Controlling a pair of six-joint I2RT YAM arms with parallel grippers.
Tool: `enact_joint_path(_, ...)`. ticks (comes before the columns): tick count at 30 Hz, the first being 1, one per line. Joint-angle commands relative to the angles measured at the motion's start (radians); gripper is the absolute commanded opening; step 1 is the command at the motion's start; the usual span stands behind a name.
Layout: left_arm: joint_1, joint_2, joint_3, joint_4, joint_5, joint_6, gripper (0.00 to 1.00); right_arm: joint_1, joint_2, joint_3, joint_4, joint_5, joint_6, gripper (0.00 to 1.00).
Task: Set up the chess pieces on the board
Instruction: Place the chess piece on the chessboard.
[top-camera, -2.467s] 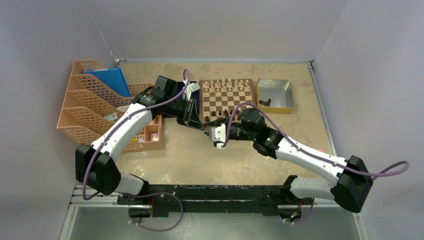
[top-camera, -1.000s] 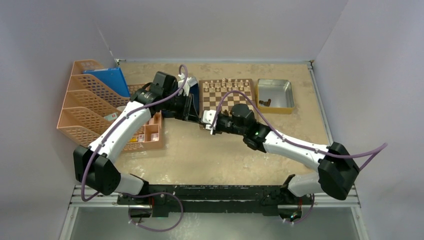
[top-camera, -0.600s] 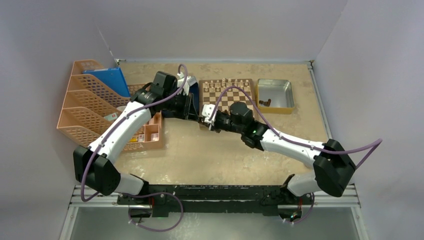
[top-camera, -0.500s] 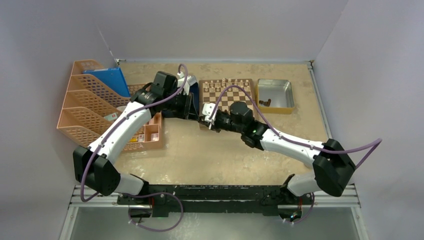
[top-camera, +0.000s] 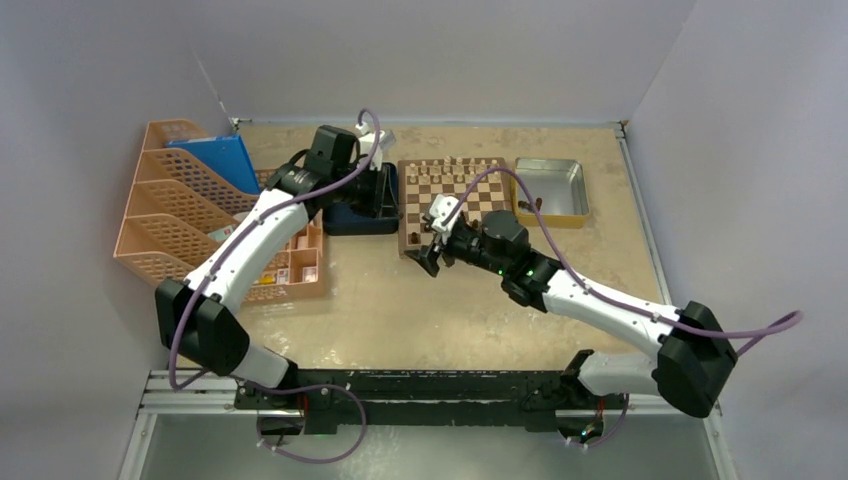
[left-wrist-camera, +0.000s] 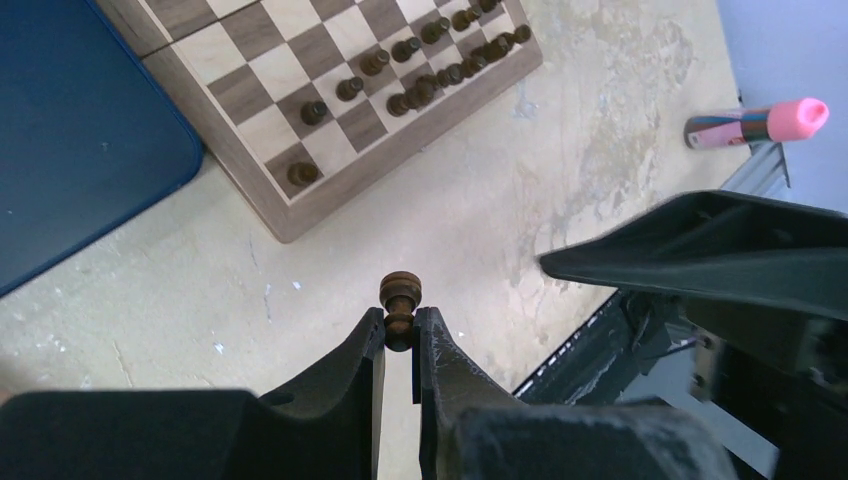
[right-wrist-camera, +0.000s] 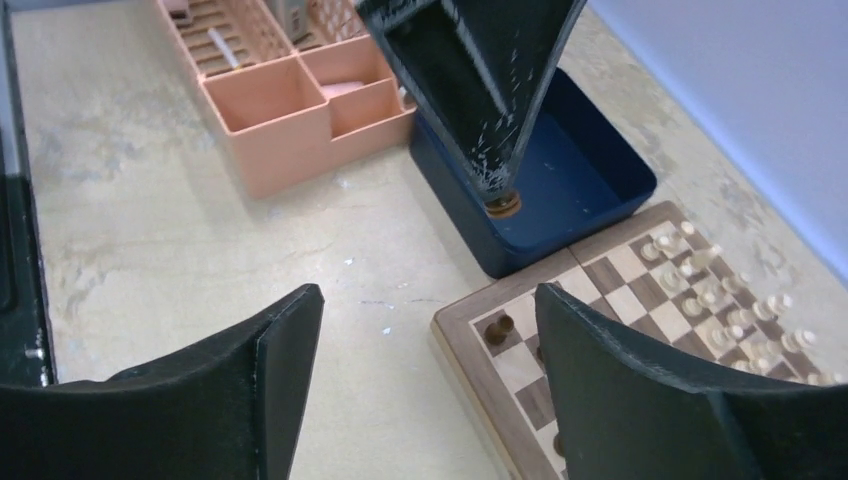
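Next, my left gripper should cross right in the top view over the light square outward of the corner piece, descend and release, since that square is empty.
My left gripper is shut on a small dark brown chess piece, whose base sticks out past the fingertips. In the top view this gripper hangs over the blue tray beside the board's left edge. The right wrist view shows the same piece at the tip of the left fingers. My right gripper is open and holds nothing, above the board's near-left corner, also seen from above. Dark pieces stand on the near rows, light pieces on the far row.
A dark blue tray lies left of the board. A silver tray at the right holds a few dark pieces. Orange organisers fill the left side. A pink-tipped pen lies near the table's front.
My right gripper has opened and drawn back to the right. My left gripper, still shut on the piece, has moved back over the blue tray.
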Motion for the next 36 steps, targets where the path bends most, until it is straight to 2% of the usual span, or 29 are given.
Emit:
enact_joint_path(1,0.001,0.101,0.085,0.016,-0.048,0.029,0.00,-0.006,-0.061,0.021,-0.013,0.157,0.145,0.91)
enact_joint_path(2,0.000,0.126,0.102,0.012,-0.052,0.032,0.00,-0.006,-0.070,0.022,-0.024,0.181,0.166,0.98)
enact_joint_path(5,-0.009,0.201,0.153,0.004,-0.078,0.036,0.00,-0.006,-0.109,0.000,-0.021,0.250,0.250,0.99)
enact_joint_path(8,-0.020,0.276,0.203,0.005,-0.105,0.037,0.00,-0.007,-0.144,-0.030,0.005,0.448,0.423,0.99)
enact_joint_path(10,-0.028,0.331,0.251,-0.005,-0.124,0.035,0.00,-0.012,-0.134,0.000,-0.061,0.576,0.499,0.99)
enact_joint_path(14,-0.055,0.444,0.338,-0.040,-0.186,0.039,0.00,-0.017,-0.076,0.097,-0.201,0.693,0.529,0.99)
enact_joint_path(21,-0.087,0.608,0.483,-0.137,-0.277,0.050,0.00,-0.024,-0.113,0.067,-0.192,0.729,0.554,0.99)
enact_joint_path(36,-0.095,0.696,0.502,-0.207,-0.304,0.069,0.00,-0.028,-0.190,0.033,-0.175,0.785,0.529,0.99)
